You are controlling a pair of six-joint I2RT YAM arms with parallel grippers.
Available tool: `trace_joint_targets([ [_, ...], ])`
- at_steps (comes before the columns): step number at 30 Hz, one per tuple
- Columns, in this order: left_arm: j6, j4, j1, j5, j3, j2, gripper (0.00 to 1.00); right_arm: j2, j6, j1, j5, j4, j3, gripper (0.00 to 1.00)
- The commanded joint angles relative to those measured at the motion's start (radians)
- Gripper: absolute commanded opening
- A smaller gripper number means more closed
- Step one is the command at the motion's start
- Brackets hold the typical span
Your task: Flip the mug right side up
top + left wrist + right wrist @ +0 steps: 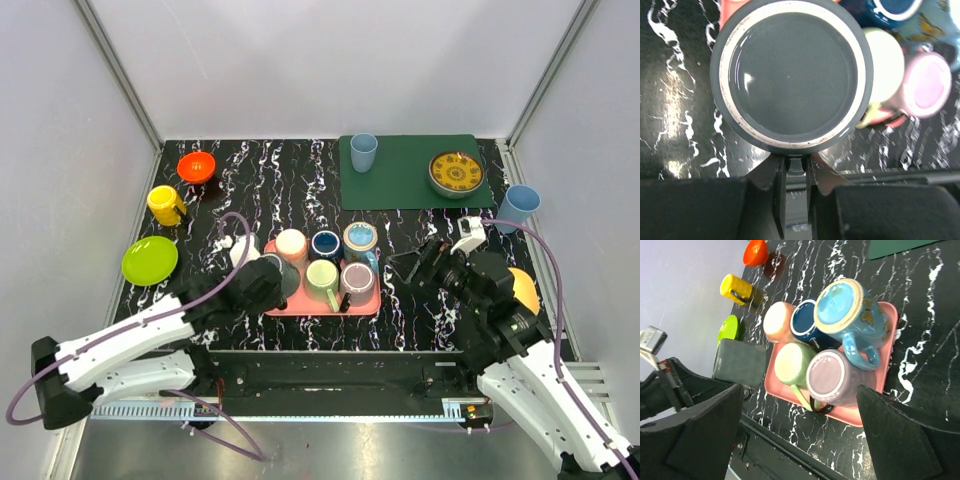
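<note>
My right gripper swings over the tray (370,305) next and turns toward the handle of the upside-down grey mug held in my left gripper, to close.
A grey mug (790,75) hangs upside down in the air, its flat base facing up, by the left end of the pink tray (370,305). My left gripper (795,175) is shut on the grey mug's handle (796,167), which shows between the fingers. In the top view the grey mug (285,277) is just ahead of the left gripper (268,285). The mug is lifted off the tray. My right gripper (800,440) is wide open and empty, just right of the tray (875,410). The grey mug (740,362) also shows in the right wrist view.
On the tray are peach (291,244), dark blue (326,244), light blue (360,238), green (322,275) and purple (357,280) mugs. A yellow mug (166,205), orange bowl (197,167) and green plate (150,260) lie left. A green mat (400,185) holds a blue cup (363,152) and patterned bowl (456,173).
</note>
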Motion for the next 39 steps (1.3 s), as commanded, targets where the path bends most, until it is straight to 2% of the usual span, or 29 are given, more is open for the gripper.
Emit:
trace_joint_targets([
  [1,0.002,0.018,-0.099,-0.039,0.09,-0.148,0.0,0.059,-0.066,0.001,-0.192,0.08,0.048,1.0],
  [3,0.057,0.144,-0.117,-0.007,0.052,-0.257,0.0,0.08,-0.069,0.002,-0.268,0.126,0.098,1.0],
  [4,0.115,0.331,-0.116,0.007,0.019,-0.299,0.0,0.1,-0.056,0.002,-0.358,0.149,0.115,1.0],
  [6,0.16,0.533,-0.11,0.04,-0.09,-0.409,0.0,0.122,-0.033,0.002,-0.439,0.232,0.162,1.0],
  [7,0.192,0.7,-0.102,0.053,-0.116,-0.429,0.0,0.148,0.021,0.002,-0.515,0.263,0.175,1.0],
  [8,0.208,0.762,-0.091,0.068,-0.132,-0.438,0.0,0.163,0.047,0.002,-0.554,0.319,0.186,1.0],
  [10,0.238,0.894,-0.042,0.158,-0.134,-0.415,0.0,0.2,0.131,0.002,-0.641,0.381,0.204,1.0],
  [12,0.236,0.98,0.02,0.284,-0.131,-0.365,0.0,0.211,0.185,0.002,-0.672,0.462,0.194,1.0],
  [14,0.208,1.132,0.071,0.384,-0.131,-0.303,0.0,0.214,0.208,0.002,-0.694,0.494,0.192,1.0],
  [15,0.193,1.175,0.12,0.477,-0.124,-0.279,0.0,0.214,0.207,0.004,-0.694,0.493,0.198,1.0],
  [19,0.04,1.487,0.218,0.654,-0.137,-0.164,0.0,0.258,0.191,0.002,-0.707,0.444,0.232,0.99],
  [21,0.018,1.543,0.225,0.714,-0.108,-0.093,0.0,0.275,0.197,0.002,-0.711,0.458,0.229,0.97],
  [24,-0.008,1.599,0.222,0.793,-0.062,-0.013,0.0,0.309,0.207,0.001,-0.717,0.499,0.239,0.88],
  [26,-0.021,1.614,0.219,0.807,-0.051,0.014,0.0,0.35,0.216,0.002,-0.737,0.53,0.252,0.84],
  [30,-0.022,1.611,0.209,0.84,-0.04,0.034,0.0,0.407,0.196,0.002,-0.74,0.527,0.305,0.77],
  [32,-0.022,1.61,0.208,0.85,-0.042,0.031,0.0,0.442,0.202,0.002,-0.752,0.542,0.319,0.64],
  [34,-0.022,1.603,0.208,0.855,-0.049,0.024,0.0,0.473,0.23,0.002,-0.772,0.589,0.316,0.58],
  [39,-0.027,1.617,0.205,0.869,-0.068,0.027,0.0,0.508,0.289,0.002,-0.783,0.671,0.309,0.53],
])
